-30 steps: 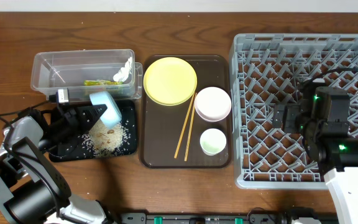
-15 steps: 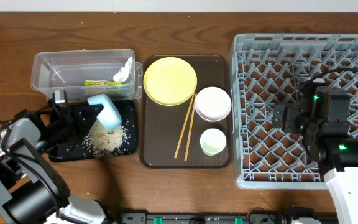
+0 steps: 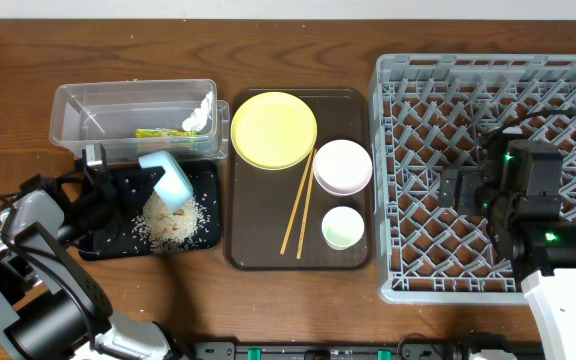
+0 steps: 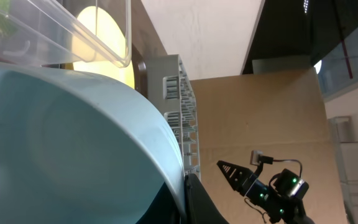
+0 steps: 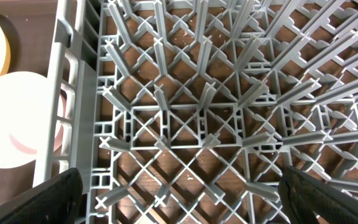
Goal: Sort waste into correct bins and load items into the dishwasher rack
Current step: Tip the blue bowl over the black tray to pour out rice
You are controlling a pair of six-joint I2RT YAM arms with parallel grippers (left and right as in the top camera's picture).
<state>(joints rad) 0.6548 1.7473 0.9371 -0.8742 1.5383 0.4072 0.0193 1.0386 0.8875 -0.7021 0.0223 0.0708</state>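
The brown tray's bare corner (image 3: 259,226) lies below my left gripper, to its right in the overhead view, so it should swing over, level, lower and release the bowl.
My left gripper (image 3: 146,183) is shut on the rim of the light blue bowl (image 3: 168,178) and holds it tipped on its side above the black tray (image 3: 209,183). A pile of rice scraps (image 3: 173,222) lies in that tray under the bowl. In the left wrist view the bowl (image 4: 73,143) fills the lower left of the frame, pinched at my gripper (image 4: 188,200). The clear tub (image 3: 128,105) holds the snack wrapper (image 3: 163,132) and tissue (image 3: 201,114). My right gripper (image 5: 191,199) hangs open over the dishwasher rack (image 3: 418,75), holding nothing.
A brown serving tray (image 3: 268,255) in the middle carries the yellow plate (image 3: 274,130), white bowl (image 3: 342,166), pale cup (image 3: 342,227) and two chopsticks (image 3: 298,205). Upright pegs fill the rack (image 5: 166,112) below my right gripper.
The left gripper has shifted the tipped blue bowl slightly over the black tray. The right arm has not moved.
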